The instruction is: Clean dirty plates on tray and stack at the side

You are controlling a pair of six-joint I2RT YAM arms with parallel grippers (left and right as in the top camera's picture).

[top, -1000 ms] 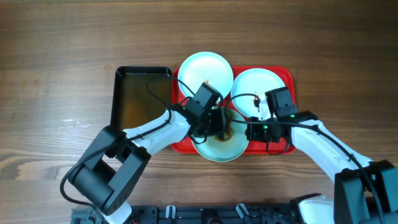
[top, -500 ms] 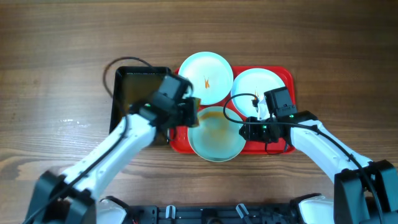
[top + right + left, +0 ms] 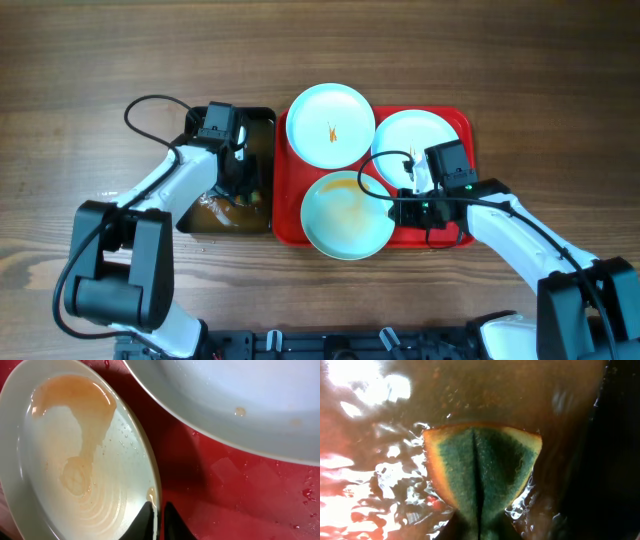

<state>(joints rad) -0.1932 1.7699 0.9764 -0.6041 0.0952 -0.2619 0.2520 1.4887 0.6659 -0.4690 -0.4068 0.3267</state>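
Note:
The front plate (image 3: 346, 215) sticks out past the tray's near edge. Next, my right gripper will carry it outward toward the closer back plate's near rim (image 3: 388, 179) and let go of it.
Three pale plates lie on the red tray (image 3: 287, 226). The back left plate (image 3: 330, 125) has a small orange mark. The back right plate (image 3: 422, 135) is partly under my right arm. The front plate (image 3: 346, 215) carries a thin orange smear, clear in the right wrist view (image 3: 75, 460). My right gripper (image 3: 396, 208) is shut on the front plate's right rim (image 3: 159, 512). My left gripper (image 3: 240, 186) is down in the black basin (image 3: 262, 112), shut on a folded green sponge with a yellow edge (image 3: 480, 470), which is dipped in the brown water.
The black basin of brownish water stands directly left of the tray. A black cable (image 3: 150, 102) loops over the table by my left arm. Bare wooden table lies on both sides. The right wrist view shows wet red tray floor (image 3: 240, 490) and the back right plate (image 3: 225, 395).
My left arm has left the front plate and swung left with the sponge into the basin's water. My right gripper has kept its hold on the front plate's rim.

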